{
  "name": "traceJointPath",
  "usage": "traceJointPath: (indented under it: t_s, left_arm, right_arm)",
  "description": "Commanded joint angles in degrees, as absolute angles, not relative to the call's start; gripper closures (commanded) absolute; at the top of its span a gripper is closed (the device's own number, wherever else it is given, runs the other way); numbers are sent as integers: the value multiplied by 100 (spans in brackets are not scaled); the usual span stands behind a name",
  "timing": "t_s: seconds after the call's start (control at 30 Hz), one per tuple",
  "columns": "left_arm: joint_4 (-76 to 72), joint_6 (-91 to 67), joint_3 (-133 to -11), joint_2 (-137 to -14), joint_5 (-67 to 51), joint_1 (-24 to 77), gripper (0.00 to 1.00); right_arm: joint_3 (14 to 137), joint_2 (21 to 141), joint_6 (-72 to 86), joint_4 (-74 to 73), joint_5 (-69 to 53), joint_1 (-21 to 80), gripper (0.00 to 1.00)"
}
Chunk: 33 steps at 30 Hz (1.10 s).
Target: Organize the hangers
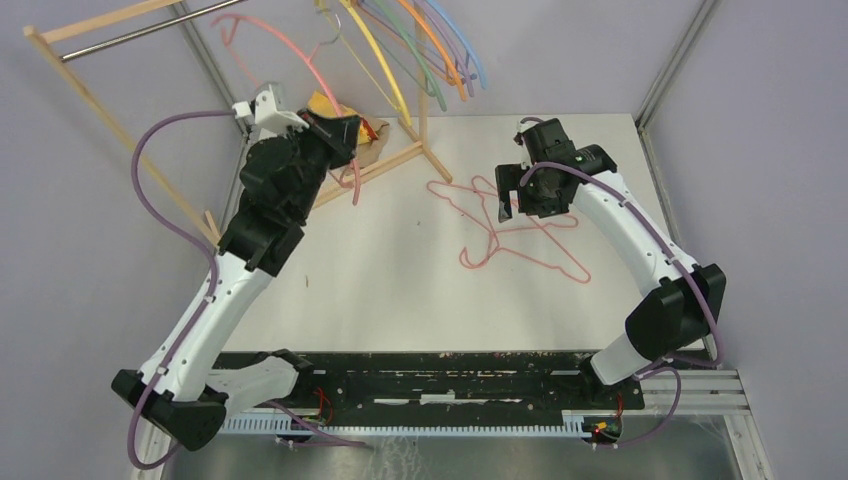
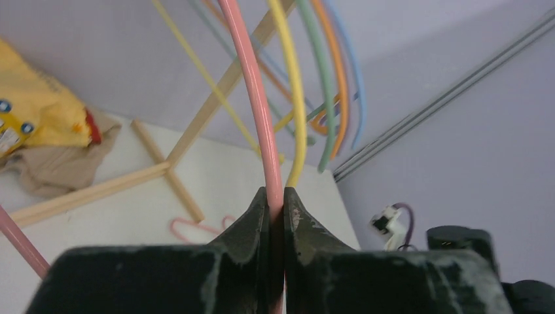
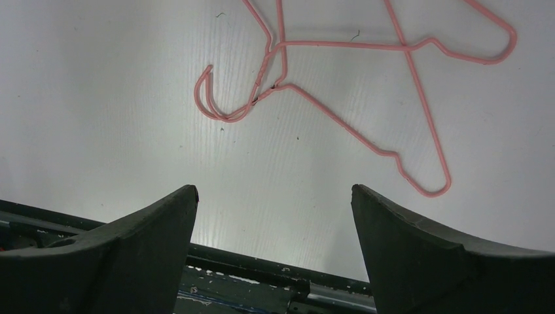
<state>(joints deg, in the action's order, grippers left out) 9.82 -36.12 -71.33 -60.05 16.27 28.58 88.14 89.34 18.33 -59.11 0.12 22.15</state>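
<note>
The yellow hanger hangs outward of the robot's left gripper, so the left gripper should next move outward toward the yellow hanger [image 1: 383, 62] [image 2: 295, 85] and let go of the pink hanger beside it.
My left gripper [image 1: 348, 140] is shut on a pink hanger [image 1: 305, 62] and holds it up by the rack; in the left wrist view the pink rod [image 2: 262, 118] runs up from between the closed gripper [image 2: 275, 196]. Yellow [image 2: 296, 98], green [image 2: 324, 78], orange [image 2: 340, 72] and blue [image 2: 353, 78] hangers hang close behind it, at the top of the overhead view [image 1: 440, 50]. Two overlapping pink hangers [image 1: 510, 235] lie flat on the table. My right gripper [image 1: 505, 198] hovers open and empty over them; they show beyond its jaws [image 3: 275, 193] in the right wrist view [image 3: 366, 137].
The wooden-framed rack [image 1: 100, 100] with its metal rail [image 1: 140, 30] stands at the back left; its crossed wooden foot [image 1: 385, 160] rests on the white table [image 1: 400, 290]. A yellow printed packet on a brown cloth [image 1: 325, 103] lies by the foot. Grey walls close in both sides.
</note>
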Motion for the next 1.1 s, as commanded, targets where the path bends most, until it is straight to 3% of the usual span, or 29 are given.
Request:
traceJointPath:
  t_s: [0.0,0.3,1.07]
  left_arm:
    - [-430,-3101,-8069,-6532,1113,2661,97]
    - [-1019,-3569,-8518,-7410,520,2093,97]
    - [-1391,-4158,-8687,-8335,185,1574,97]
  right_arm:
    - [9001,9047,1759,-5738,132,2206,5]
    - [9211,9180,1683,-5848,193,2124,4]
    - [9598,9550,1722,-5966,61,1960,4]
